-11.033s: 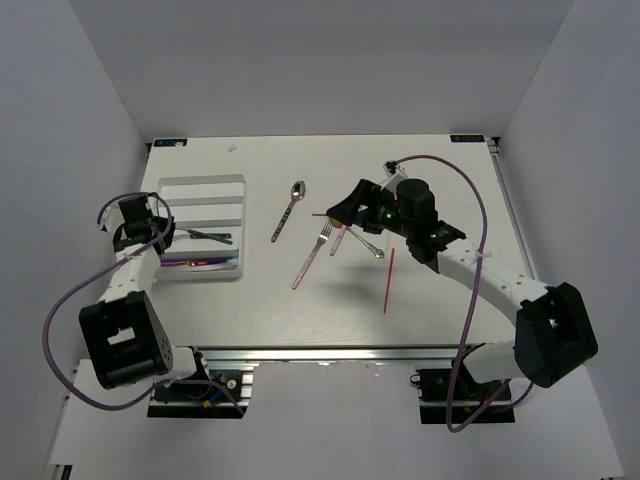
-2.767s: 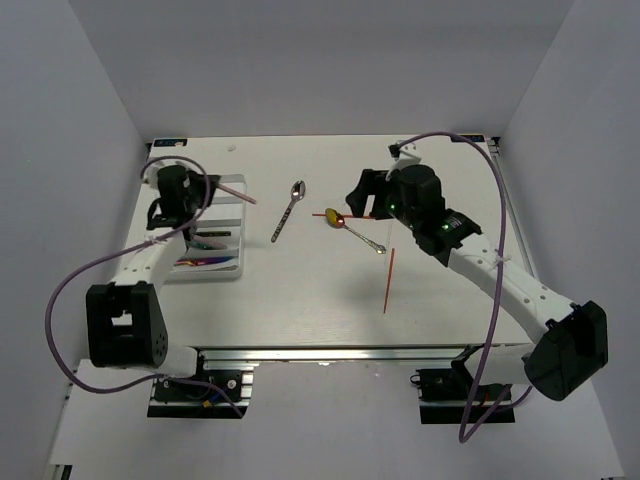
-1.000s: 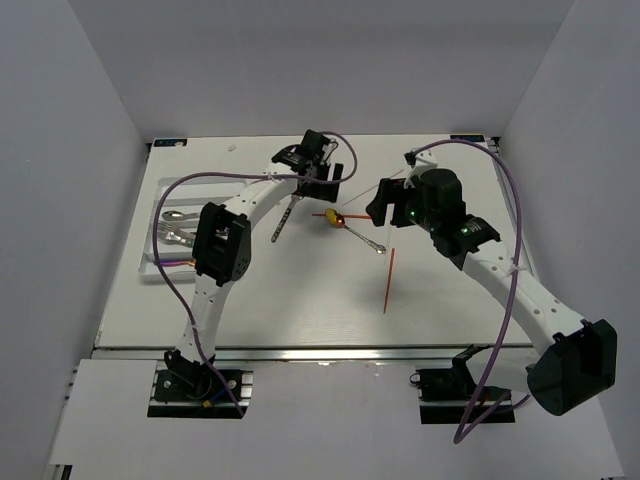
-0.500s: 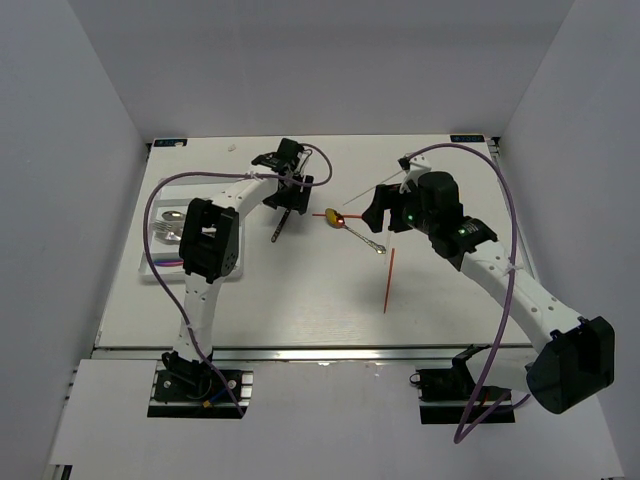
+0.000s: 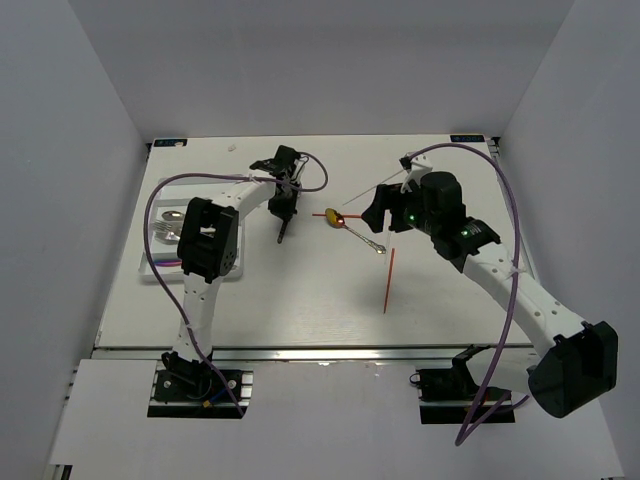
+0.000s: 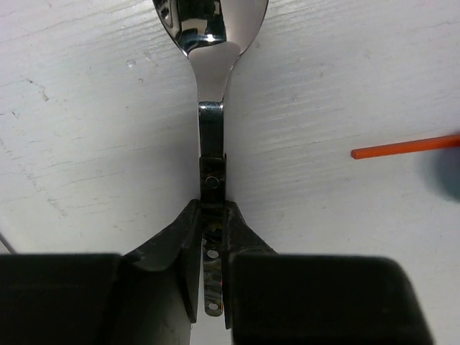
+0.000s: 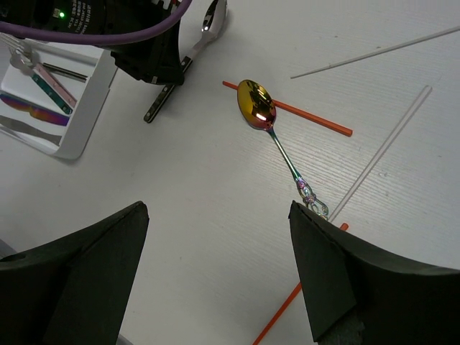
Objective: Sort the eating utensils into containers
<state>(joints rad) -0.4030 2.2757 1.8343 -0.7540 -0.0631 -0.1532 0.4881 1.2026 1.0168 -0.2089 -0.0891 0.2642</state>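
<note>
The tray slot holding another spoon [image 5: 173,214] lies left of my left gripper in the top view, so next I lift, turn and carry the silver spoon there to release its handle from above.
A silver spoon [image 6: 209,29] with a dark handle lies on the white table, and my left gripper [image 6: 213,215] is shut on that handle. From above, the left gripper [image 5: 283,205] covers the bowl and only the handle's tip [image 5: 281,235] pokes out. A gold-bowled spoon [image 7: 257,108] lies across a red stick [image 7: 309,116] to the right. My right gripper [image 7: 215,266] hangs open above the table near the gold-bowled spoon's [image 5: 350,225] handle, holding nothing. The white tray [image 5: 146,268] at the left holds several utensils [image 7: 43,86].
A second red stick [image 5: 389,282] lies toward the front right. Two clear sticks [image 7: 381,50] [image 7: 381,147] lie behind and beside the gold-bowled spoon. The left arm [image 5: 205,235] stretches over the tray's right side.
My left gripper has come down, moved across to the right and closed on the silver spoon's handle. The right gripper has hardly moved and stays open.
</note>
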